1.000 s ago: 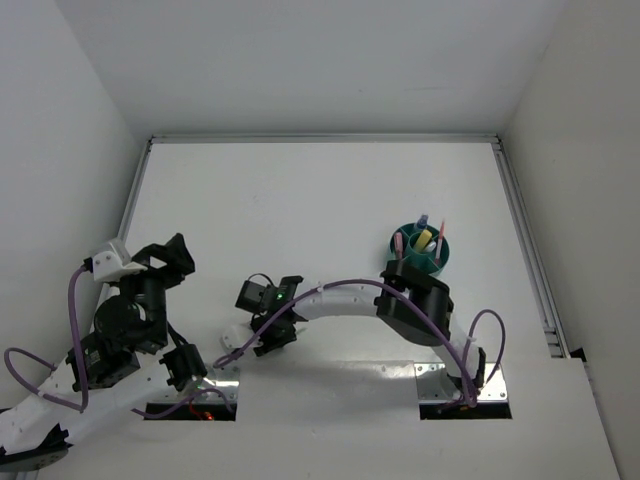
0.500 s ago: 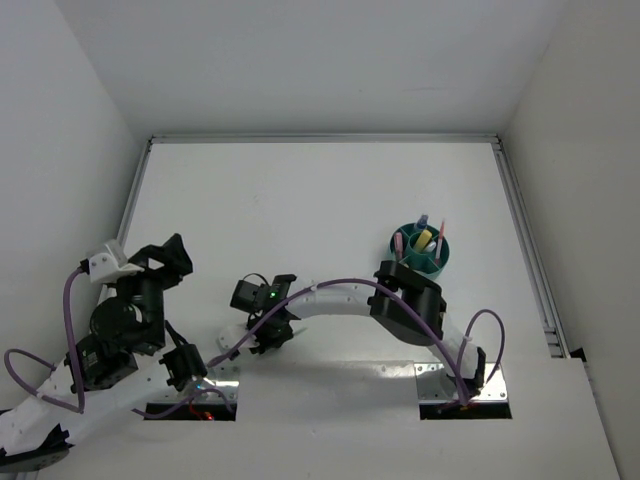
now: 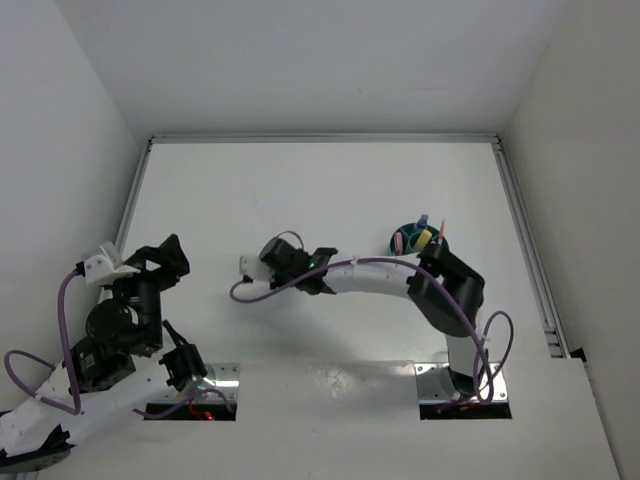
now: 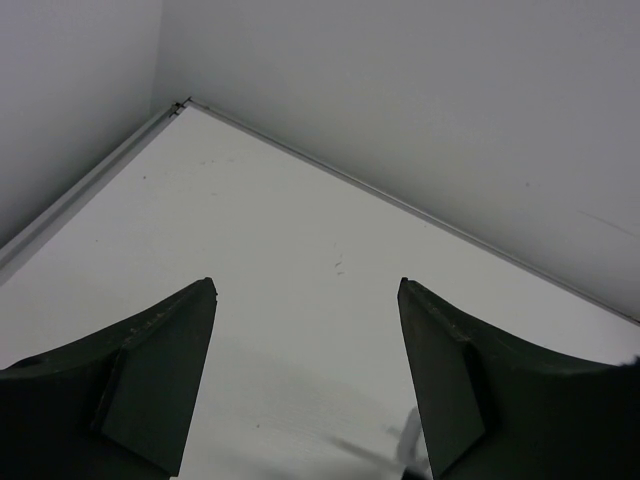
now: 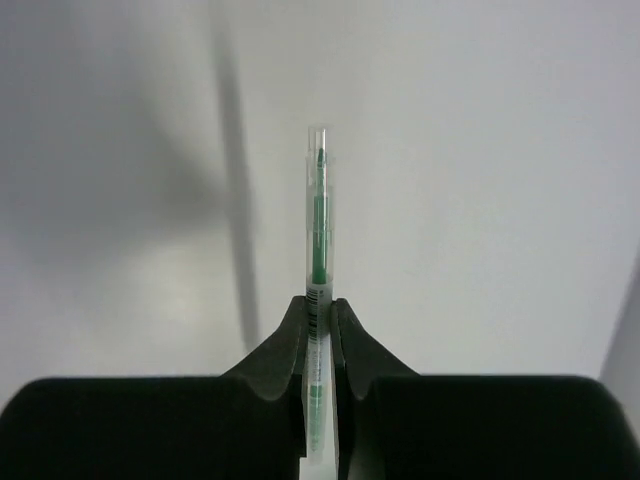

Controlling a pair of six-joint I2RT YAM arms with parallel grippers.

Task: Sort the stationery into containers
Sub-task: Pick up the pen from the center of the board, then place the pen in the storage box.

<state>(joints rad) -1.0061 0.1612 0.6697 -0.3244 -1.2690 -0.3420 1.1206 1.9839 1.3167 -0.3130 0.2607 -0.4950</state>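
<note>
The robot's right hand should move right in the top view, over to the teal cup's pink-pen side, and let go where a pen is already standing.
My right gripper [image 5: 318, 305] is shut on a thin green pen [image 5: 318, 215] with a clear barrel, which sticks out straight ahead of the fingers above the white table. In the top view this gripper [image 3: 262, 268] is left of the table's centre, with its own white housing [image 3: 247, 265] showing at its end. The teal cup [image 3: 403, 243] stands right of centre, partly covered by the right arm's elbow. It holds a yellow marker [image 3: 425, 238], a blue-capped item [image 3: 423, 218] and a pink pen [image 3: 443, 228]. My left gripper [image 4: 305, 290] is open and empty at the near left [image 3: 172, 253].
The right arm's white link and purple cable [image 3: 360, 268] span the middle of the table. A metal rail [image 3: 525, 240] runs along the right edge, and white walls close the back and both sides. The table's back corner [image 4: 180, 103] shows in the left wrist view.
My right gripper has moved away from the near edge toward the table's middle with the pen in it. Its elbow has swung right over part of the cup. The left arm has barely moved.
</note>
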